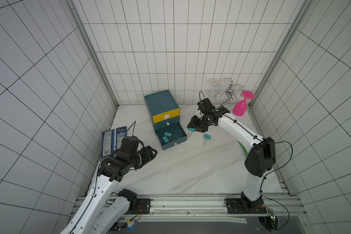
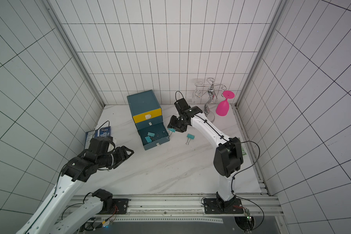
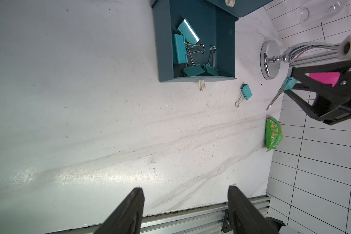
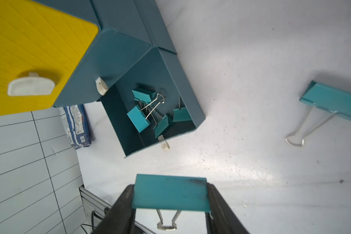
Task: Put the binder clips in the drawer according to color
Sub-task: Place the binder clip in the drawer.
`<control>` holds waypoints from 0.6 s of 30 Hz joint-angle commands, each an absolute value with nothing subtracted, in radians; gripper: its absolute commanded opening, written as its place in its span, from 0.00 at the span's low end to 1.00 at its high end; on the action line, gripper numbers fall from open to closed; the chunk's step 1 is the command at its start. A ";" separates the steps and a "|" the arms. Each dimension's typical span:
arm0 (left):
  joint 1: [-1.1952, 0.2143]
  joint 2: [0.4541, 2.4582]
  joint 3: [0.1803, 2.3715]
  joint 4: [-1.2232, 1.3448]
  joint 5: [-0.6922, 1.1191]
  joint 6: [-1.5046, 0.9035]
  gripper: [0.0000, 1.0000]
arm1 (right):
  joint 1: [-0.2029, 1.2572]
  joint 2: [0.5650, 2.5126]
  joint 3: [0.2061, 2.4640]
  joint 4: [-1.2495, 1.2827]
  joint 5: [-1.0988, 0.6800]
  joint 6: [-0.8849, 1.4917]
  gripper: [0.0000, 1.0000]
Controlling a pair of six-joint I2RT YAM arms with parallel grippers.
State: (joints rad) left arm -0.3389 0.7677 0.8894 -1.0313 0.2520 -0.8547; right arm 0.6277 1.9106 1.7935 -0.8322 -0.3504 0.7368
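The side of the teal drawer (image 1: 179, 141) beside and below shows bare bottom by the cabinet. My right gripper will next carry the matching clip outward across it and let the clip go.
The drawer cabinet (image 1: 161, 101) stands at the back, with its yellow top drawer (image 1: 166, 115) shut. Its bottom teal drawer (image 1: 179, 141) is pulled out and holds several teal binder clips (image 1: 166, 136) (image 4: 139, 119). My right gripper (image 1: 193, 129) (image 4: 170, 186) hovers just right of that drawer, shut on a teal clip (image 4: 170, 192) whose wire handles hang down. Another teal clip (image 1: 207, 136) (image 3: 246, 91) lies on the table to its right. My left gripper (image 1: 154, 153) (image 3: 185, 188) is open and empty, in front and to the left of the drawer.
A blue snack bag (image 1: 114, 141) lies by the left wall. A chrome glass rack (image 1: 228, 91) with a pink wine glass (image 1: 241, 107) and a clear glass (image 1: 215, 89) stands in the back right corner. A green packet (image 3: 274, 133) lies by the right wall.
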 commanded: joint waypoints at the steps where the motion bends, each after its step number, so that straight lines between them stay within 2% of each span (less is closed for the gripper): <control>1: -0.333 0.753 0.880 -1.044 0.264 -0.830 0.69 | 0.623 1.975 1.860 -0.797 -0.413 0.804 0.42; 11: -0.311 0.722 0.882 -1.077 0.270 -0.814 0.69 | 0.628 2.140 2.003 -0.738 -0.462 0.877 0.44; 18: -0.302 0.710 0.888 -1.096 0.267 -0.804 0.70 | 0.630 2.210 2.071 -0.740 -0.480 0.881 0.48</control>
State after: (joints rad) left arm -0.3099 0.7223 0.8860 -1.0828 0.2638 -0.8265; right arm 0.6281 2.1841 2.0312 -0.7444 -0.4606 0.8707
